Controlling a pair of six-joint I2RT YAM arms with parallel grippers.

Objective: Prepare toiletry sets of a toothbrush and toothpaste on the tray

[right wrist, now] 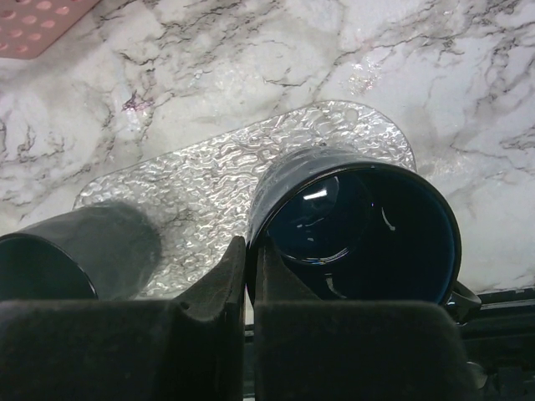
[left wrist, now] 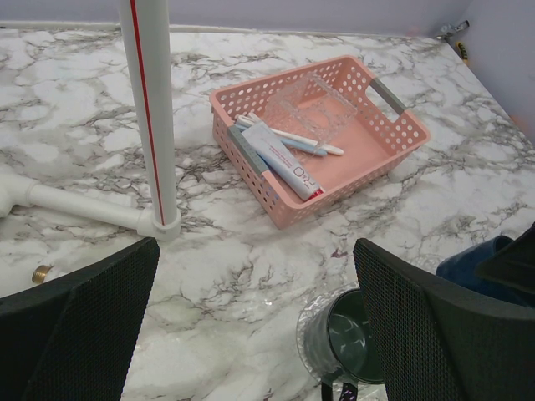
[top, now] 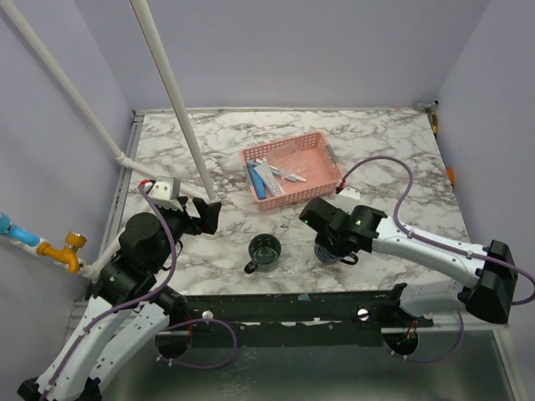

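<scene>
My right gripper should next bring the blue mug down onto the opposite end of the tray, away from the dark green mug.
A white toothpaste tube (left wrist: 280, 159) and toothbrushes (left wrist: 305, 142) lie in the pink basket (left wrist: 393, 134), which sits mid-table (top: 322, 150). The clear textured tray (right wrist: 201, 180) lies near the front edge. On its left end stands a dark green mug (top: 265, 251). At its right end is a blue mug (right wrist: 368, 234), with my right gripper (right wrist: 249, 251) shut on its left rim, one finger inside and one outside. My left gripper (left wrist: 257, 245) hangs wide open over bare marble left of the tray, holding nothing.
A white pipe frame (top: 171, 92) rises from the left side of the table, close to my left gripper (top: 209, 215). A clear plastic piece (left wrist: 313, 109) also lies in the basket. Walls enclose the table on three sides.
</scene>
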